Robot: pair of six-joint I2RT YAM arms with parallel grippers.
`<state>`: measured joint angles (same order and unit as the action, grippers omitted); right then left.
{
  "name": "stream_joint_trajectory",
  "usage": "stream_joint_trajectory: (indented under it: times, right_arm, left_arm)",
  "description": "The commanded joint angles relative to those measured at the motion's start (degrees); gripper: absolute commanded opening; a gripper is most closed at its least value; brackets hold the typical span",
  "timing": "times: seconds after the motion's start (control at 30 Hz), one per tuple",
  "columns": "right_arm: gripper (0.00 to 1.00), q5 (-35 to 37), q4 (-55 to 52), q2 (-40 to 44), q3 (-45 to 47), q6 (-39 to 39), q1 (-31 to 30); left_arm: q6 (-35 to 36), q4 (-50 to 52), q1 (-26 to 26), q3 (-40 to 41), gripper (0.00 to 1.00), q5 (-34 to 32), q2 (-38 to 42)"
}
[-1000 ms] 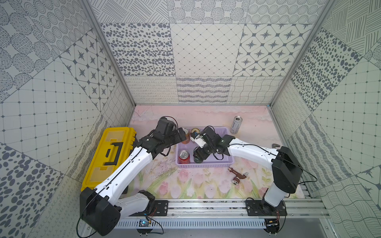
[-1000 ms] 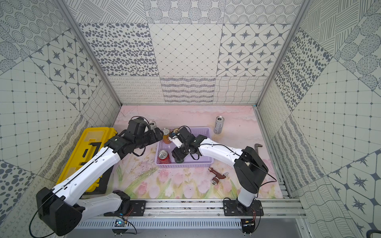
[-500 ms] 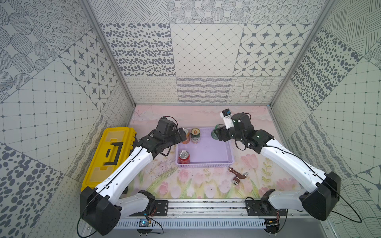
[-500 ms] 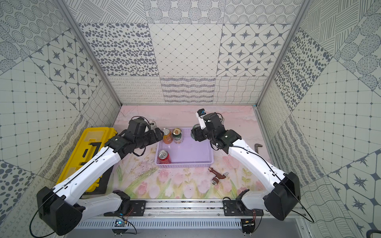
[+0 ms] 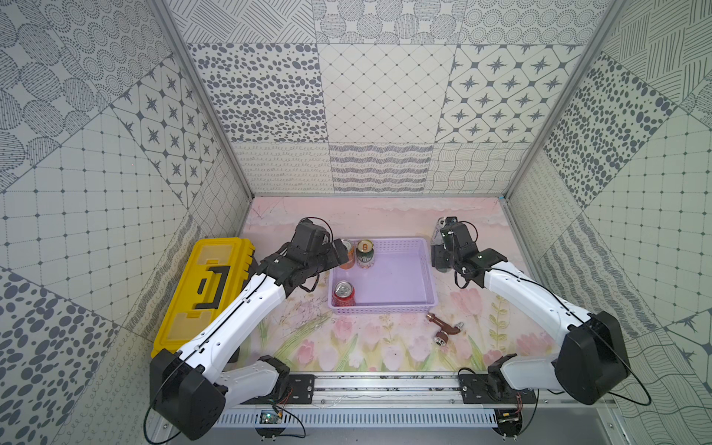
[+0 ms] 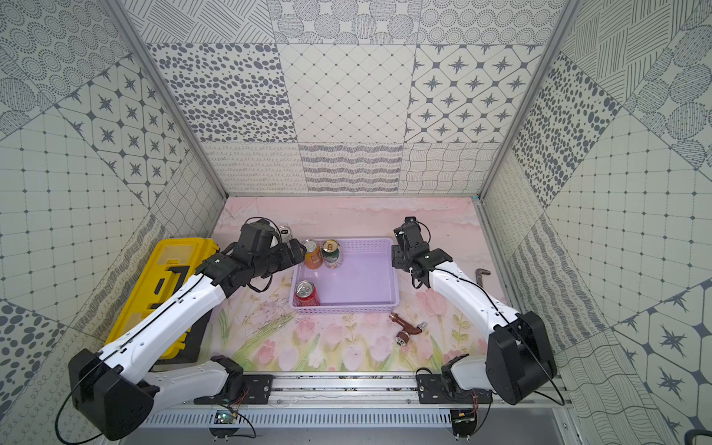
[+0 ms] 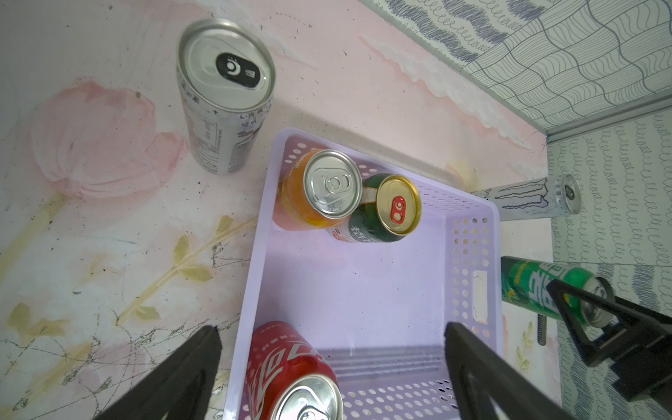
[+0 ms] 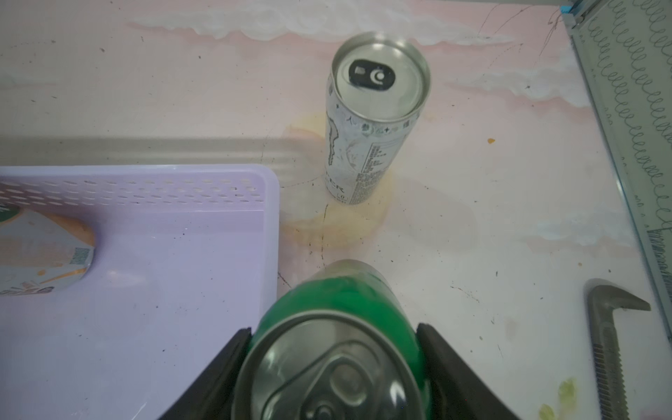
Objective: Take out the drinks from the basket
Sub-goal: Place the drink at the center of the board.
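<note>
The bright green can point(image 8: 342, 320) already hangs outside the basket. I will next move my right gripper down beside the basket's side and release the can on the bare tabletop.
The lilac basket point(image 5: 385, 309) point(image 6: 346, 306) holds three drinks: an orange can point(image 5: 348, 255) and a dark green, gold-topped can point(image 5: 365, 254) at its back left, and a red can point(image 5: 343, 293) at the front left. My left gripper point(image 5: 339, 250) point(image 7: 332, 332) hovers open over the basket's left side, above the red can point(image 7: 291, 367). My right gripper point(image 5: 439, 259) point(image 8: 332, 334) is shut on a bright green can point(image 8: 342, 320) point(image 7: 534, 287) just outside the basket's right wall. One silver can point(image 8: 371, 120) stands behind it, another point(image 7: 222, 98) off the back-left corner.
A yellow toolbox point(image 5: 208, 285) lies left of the left arm. A brown tap fitting point(image 5: 445, 327) lies on the mat in front of the basket's right end. A grey bent metal tool point(image 6: 481, 274) point(image 8: 611, 327) lies near the right wall.
My right arm lifted the bright green can out of the basket and carried it back and right, past the right wall. The left arm has barely moved.
</note>
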<state>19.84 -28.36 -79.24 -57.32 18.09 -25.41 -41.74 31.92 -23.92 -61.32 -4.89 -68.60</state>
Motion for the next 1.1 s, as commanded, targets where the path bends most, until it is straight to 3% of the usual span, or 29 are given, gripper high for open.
stream_joint_trajectory:
  times: [0.0, 0.3, 0.67, 1.07]
  right_arm:
    - [0.45, 0.3, 9.2, -1.1, -0.5, 2.9, 2.9]
    - [0.45, -5.5, 15.3, -3.4, 3.7, 5.7, 6.3]
    - [0.46, -7.2, 11.0, -6.4, 2.5, 7.4, 6.7]
    - [0.85, -8.2, 11.0, -4.1, 3.4, 9.2, 6.8]
  left_arm:
    - [1.1, -0.7, -0.1, -0.1, 1.0, 0.6, -0.2]
    - [1.1, -1.0, -0.1, 0.0, 1.0, 0.7, -0.3]
    - [1.4, -0.7, -0.2, -0.1, 1.0, 0.6, -0.7]
    - [1.7, -0.8, -0.3, -0.2, 1.0, 0.5, -0.8]
